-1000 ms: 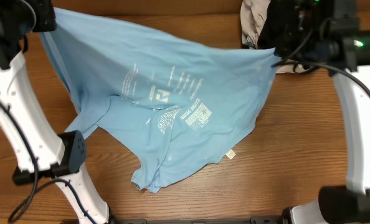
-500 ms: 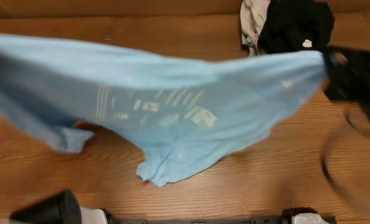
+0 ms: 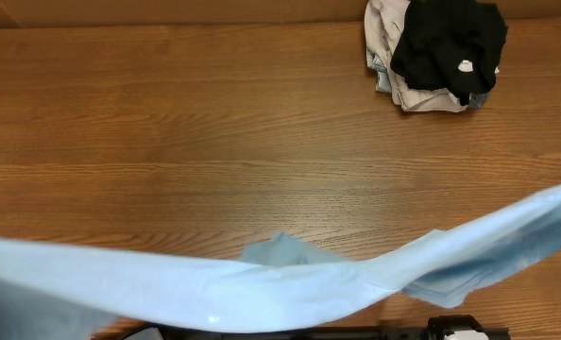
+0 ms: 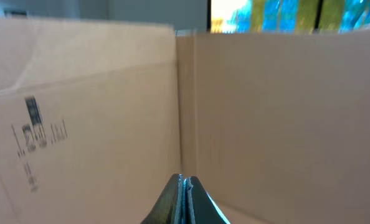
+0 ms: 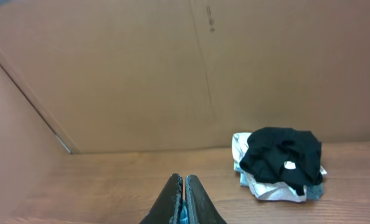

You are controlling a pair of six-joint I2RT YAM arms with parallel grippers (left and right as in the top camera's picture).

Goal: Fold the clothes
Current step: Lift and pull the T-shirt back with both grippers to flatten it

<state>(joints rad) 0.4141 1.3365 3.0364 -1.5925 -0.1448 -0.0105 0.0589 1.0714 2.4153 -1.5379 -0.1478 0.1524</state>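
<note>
My right gripper carries the blue fabric [image 5: 182, 211] outward next, lowers it short of the clothes pile and lets go, since bare tabletop lies outward and below.
A light blue T-shirt [image 3: 290, 288] hangs stretched and blurred across the near edge of the overhead view, lifted off the table. My left gripper [image 4: 184, 182] is shut on a thin fold of the blue shirt, seen in the left wrist view, facing a cardboard wall. My right gripper [image 5: 184, 180] is shut on blue fabric [image 5: 182, 211] pinched between its fingers, above the wooden table. Only small parts of the arms show at the edges of the overhead view; both grippers are out of its sight.
A pile of clothes, black on top of grey-white ones [image 3: 439, 52], lies at the table's far right and also shows in the right wrist view [image 5: 279, 162]. Cardboard walls [image 4: 266, 112] stand behind the wooden table [image 3: 214, 142].
Both arms swept the shirt from the table's far side toward the near edge. The shirt now hangs stretched along the bottom.
</note>
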